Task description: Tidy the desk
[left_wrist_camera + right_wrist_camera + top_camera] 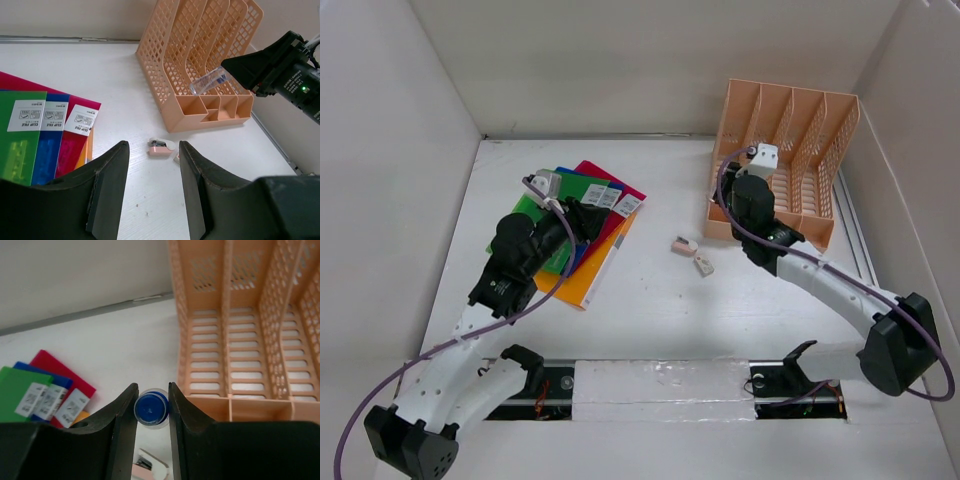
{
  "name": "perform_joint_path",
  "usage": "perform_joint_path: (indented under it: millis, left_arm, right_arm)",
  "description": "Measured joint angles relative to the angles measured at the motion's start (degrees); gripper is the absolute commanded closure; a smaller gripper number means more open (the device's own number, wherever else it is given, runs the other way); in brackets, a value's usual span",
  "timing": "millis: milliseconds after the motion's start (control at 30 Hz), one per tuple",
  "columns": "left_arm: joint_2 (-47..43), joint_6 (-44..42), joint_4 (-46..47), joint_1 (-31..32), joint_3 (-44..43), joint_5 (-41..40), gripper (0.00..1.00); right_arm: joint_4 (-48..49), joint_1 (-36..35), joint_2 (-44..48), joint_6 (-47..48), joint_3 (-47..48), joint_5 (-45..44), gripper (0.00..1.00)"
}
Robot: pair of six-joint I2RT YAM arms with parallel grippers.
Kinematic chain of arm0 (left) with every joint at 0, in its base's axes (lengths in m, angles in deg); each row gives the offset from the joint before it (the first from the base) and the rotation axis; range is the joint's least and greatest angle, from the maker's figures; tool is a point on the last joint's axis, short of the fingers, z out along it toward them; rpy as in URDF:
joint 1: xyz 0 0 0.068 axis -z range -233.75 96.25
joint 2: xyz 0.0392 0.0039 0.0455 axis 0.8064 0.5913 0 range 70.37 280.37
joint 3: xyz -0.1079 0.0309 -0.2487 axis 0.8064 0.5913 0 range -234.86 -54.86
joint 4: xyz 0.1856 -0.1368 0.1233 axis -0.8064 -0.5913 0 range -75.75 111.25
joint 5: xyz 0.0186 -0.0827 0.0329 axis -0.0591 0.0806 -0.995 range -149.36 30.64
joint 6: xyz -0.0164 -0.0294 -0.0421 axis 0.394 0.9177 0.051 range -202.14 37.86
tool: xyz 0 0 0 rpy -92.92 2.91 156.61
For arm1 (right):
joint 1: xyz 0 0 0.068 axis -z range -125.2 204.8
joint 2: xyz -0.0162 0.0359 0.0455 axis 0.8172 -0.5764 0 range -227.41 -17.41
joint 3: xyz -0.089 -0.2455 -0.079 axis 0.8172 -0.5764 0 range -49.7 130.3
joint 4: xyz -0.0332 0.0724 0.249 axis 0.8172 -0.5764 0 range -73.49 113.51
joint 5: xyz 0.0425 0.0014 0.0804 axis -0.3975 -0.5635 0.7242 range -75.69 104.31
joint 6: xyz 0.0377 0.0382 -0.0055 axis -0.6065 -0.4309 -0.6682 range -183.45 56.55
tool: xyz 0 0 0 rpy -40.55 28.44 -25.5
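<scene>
Next, the right gripper moves over the peach rack's front section nearest the files and brings the clear tube down, as that section is empty.
The white desk [650,310] holds a fanned stack of green, blue, red and orange clip files [595,215] at the left. My left gripper [152,145] hovers open over the desk just right of the files [45,135], nothing between its fingers. My right gripper [152,386] is shut on a clear tube with a blue end [151,407]. In the left wrist view that tube [210,80] sticks out from the right gripper, in front of the peach file rack [200,55] and above its low front compartments.
A small pink stapler [683,244] and a second small pale item [704,265] lie mid-desk between the files and the rack [790,150]. White panels wall the desk at the left, back and right. The rack stands at the back right.
</scene>
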Motion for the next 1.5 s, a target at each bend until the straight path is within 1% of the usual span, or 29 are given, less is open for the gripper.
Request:
perform_joint_path:
  millis: [200,367,533,833,967,1167,1233,1267,1367,1400,1433,1467,1500]
  left_arm:
    - [1.55,0.02,-0.02,0.00,-0.04,0.26,0.60]
    - [2.16,0.02,-0.04,0.00,-0.52,0.31,0.60]
    - [2.32,0.02,-0.02,0.00,-0.83,0.48,0.60]
    - [2.21,0.02,-0.02,0.00,-0.83,0.63,0.59]
    - [2.21,0.04,-0.02,0.00,-0.83,0.74,0.59]
    - [2.21,0.04,-0.02,0.00,-0.83,0.76,0.59]
    - [2.21,0.04,-0.02,0.00,-0.83,0.79,0.59]
    - [2.21,0.04,0.00,0.00,-0.83,0.76,0.59]
    - [2.23,0.04,0.00,0.00,-0.83,0.74,0.59]
    - [2.27,0.07,-0.02,0.00,-0.83,0.76,0.59]
    - [2.34,0.07,0.00,0.00,-0.83,0.79,0.59]
    - [2.45,0.07,0.00,0.00,-0.83,0.81,0.59]
    - [2.49,0.09,0.00,0.00,-0.83,0.83,0.59]
  right_arm:
    - [-3.78,2.99,0.85,-2.78,-1.77,-0.63,0.98]
    - [-4.66,4.85,2.64,-4.81,-4.59,-0.59,0.98]
    - [-4.79,7.28,2.10,-5.86,-5.35,-0.22,0.98]
    - [-3.76,8.46,-4.09,-6.40,-5.31,1.73,0.97]
    - [-3.74,8.31,-8.48,-6.56,-5.20,2.19,0.93]
    - [-4.31,6.47,-12.74,-6.78,-3.17,2.32,0.83]
    - [-4.28,5.77,-13.77,-6.82,-1.99,2.38,0.75]
    - [-4.37,5.46,-14.23,-6.69,-1.49,2.27,0.75]
    - [-4.98,4.98,-15.58,-6.56,-0.39,2.12,0.64]
    - [-5.35,4.98,-16.00,-6.75,-0.02,2.16,0.54]
    - [-5.62,4.92,-16.37,-7.10,0.26,2.16,0.50]
    - [-5.73,4.83,-16.65,-7.23,0.44,2.19,0.48]
    - [-5.75,4.68,-16.70,-7.41,0.46,2.23,0.43]
